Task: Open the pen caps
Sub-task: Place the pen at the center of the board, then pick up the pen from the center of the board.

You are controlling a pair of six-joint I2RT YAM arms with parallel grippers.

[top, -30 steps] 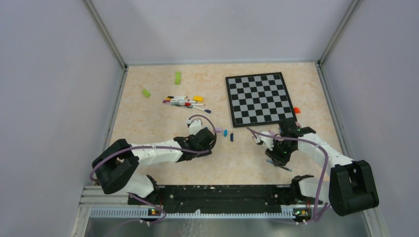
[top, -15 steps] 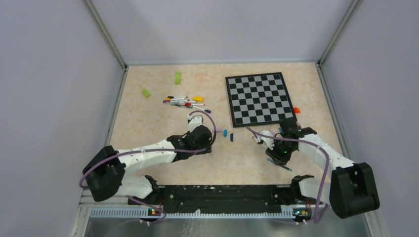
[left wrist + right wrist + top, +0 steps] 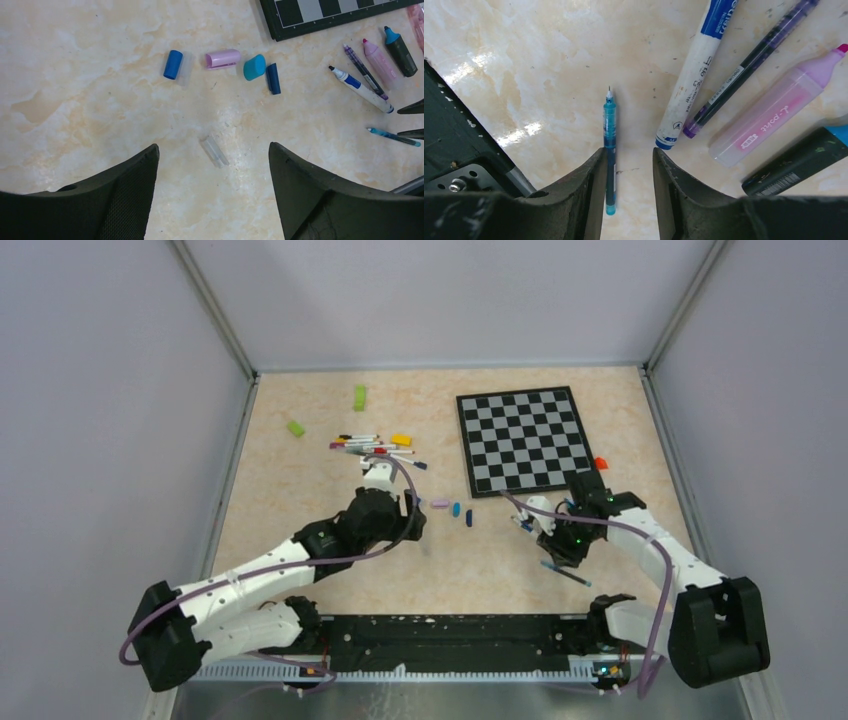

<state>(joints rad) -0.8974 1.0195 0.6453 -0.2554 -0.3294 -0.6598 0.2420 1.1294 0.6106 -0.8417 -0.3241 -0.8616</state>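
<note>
My left gripper moves outward to the pen pile next, down onto the white pen (image 3: 411, 462) beside its dark blue cap, since its capped end juts clear.
Several loose pen caps lie in a row in the left wrist view: blue (image 3: 173, 64), pink (image 3: 223, 58), teal (image 3: 254, 67) and dark blue (image 3: 273, 78). A clear cap (image 3: 214, 151) lies nearer. My left gripper (image 3: 214, 147) is open and empty above the clear cap; it also shows in the top view (image 3: 418, 525). My right gripper (image 3: 629, 150) is open over a thin teal pen (image 3: 610, 150) that lies on the table by its left finger. Uncapped beside it are a white-and-blue pen (image 3: 696, 75), a purple pen (image 3: 749, 55), a pink highlighter (image 3: 774, 120) and a black marker (image 3: 804, 160). A pile of pens (image 3: 370, 447) lies at the far left.
A chessboard (image 3: 522, 440) lies at the back right, its near corner close to the caps. Two green blocks (image 3: 359, 397) (image 3: 295, 428) and a yellow block (image 3: 401, 439) lie by the pen pile. A small orange piece (image 3: 600, 463) sits right of the board.
My left arm has risen, away from the caps, so the pink cap now shows uncovered. The right gripper has shifted slightly over the teal pen.
</note>
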